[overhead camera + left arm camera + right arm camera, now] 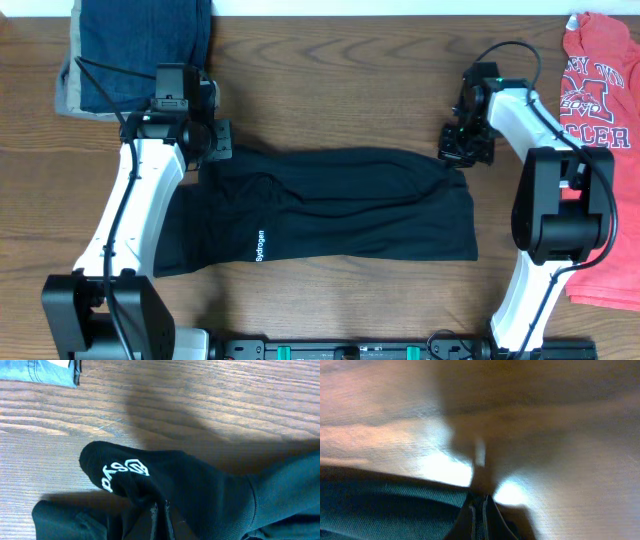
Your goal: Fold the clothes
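Note:
I will next pull the shirt's corner in my left gripper back over the shirt's near part beside the white lettering and let it go, because that part of the shirt is still uncovered.
The black shirt (pixel 330 205) lies across the middle of the table, folded into a wide band, with small white lettering near its front left. My left gripper (pixel 215 145) is shut on the shirt's far left corner; the left wrist view shows black fabric with a white logo (pixel 125 472) bunched over the closed fingers (pixel 161 520). My right gripper (pixel 462 150) is shut on the shirt's far right corner; the right wrist view shows its fingers (pixel 480 515) pinching the black fabric edge (pixel 390 505) just above the wood.
A blue denim and tan stack (pixel 140 50) sits at the far left, just behind my left gripper. A red printed T-shirt (pixel 600 150) lies along the right edge, beside my right arm. Bare wood shows beyond the shirt's far edge.

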Motion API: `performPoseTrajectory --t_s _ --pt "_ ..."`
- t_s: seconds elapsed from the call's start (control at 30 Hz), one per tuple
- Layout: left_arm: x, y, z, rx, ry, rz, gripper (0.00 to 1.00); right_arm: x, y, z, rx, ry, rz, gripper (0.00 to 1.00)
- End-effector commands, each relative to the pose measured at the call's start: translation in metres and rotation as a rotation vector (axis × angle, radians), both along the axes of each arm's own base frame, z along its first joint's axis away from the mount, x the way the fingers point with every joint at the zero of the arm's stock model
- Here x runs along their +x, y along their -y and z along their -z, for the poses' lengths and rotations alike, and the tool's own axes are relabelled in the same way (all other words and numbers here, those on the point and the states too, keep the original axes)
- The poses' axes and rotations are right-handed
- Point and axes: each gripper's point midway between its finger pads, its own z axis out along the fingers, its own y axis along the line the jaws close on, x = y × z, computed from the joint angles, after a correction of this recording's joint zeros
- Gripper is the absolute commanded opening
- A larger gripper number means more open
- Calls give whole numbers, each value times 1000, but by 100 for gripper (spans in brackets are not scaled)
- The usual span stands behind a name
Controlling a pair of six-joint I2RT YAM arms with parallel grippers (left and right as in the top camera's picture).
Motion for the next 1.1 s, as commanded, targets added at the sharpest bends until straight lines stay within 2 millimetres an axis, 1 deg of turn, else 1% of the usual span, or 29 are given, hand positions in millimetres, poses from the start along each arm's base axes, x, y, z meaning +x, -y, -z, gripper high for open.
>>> performPoseTrajectory --t_s 0.0,0.1,0.17,0.23,0.43,0.53,0.67,0.73,0.8,0.9,1.07 --pt "-2 5 -28 -42 72 2 6 13 18 -24 -18 44 62 1" --pt "-5 8 -50 -58 136 12 6 10 22 -42 -18 58 75 1" --pt "-10 8 -59 -59 152 12 6 6 23 -50 -18 59 77 1" --pt "-16 8 -62 -58 146 12 6 3 24 -58 -18 63 80 1" --pt "-40 7 -50 -57 38 9 6 -2 24 -83 -18 100 99 1" --pt "-49 7 -45 -56 -1 8 6 -5 24 -98 -20 127 99 1" --pt "-58 7 -42 -55 -40 7 6 -12 33 -115 -71 147 102 1" --pt "-62 6 -40 -54 -58 6 6 -19 36 -120 -89 138 102 1" --pt "-66 6 -39 -54 -76 5 6 -27 39 -121 -111 110 101 1" --pt "-74 6 -36 -57 -111 -8 6 -41 44 -118 -142 54 97 1" --pt "-89 6 -26 -65 -190 -41 6 -59 44 -114 -147 -19 91 1"
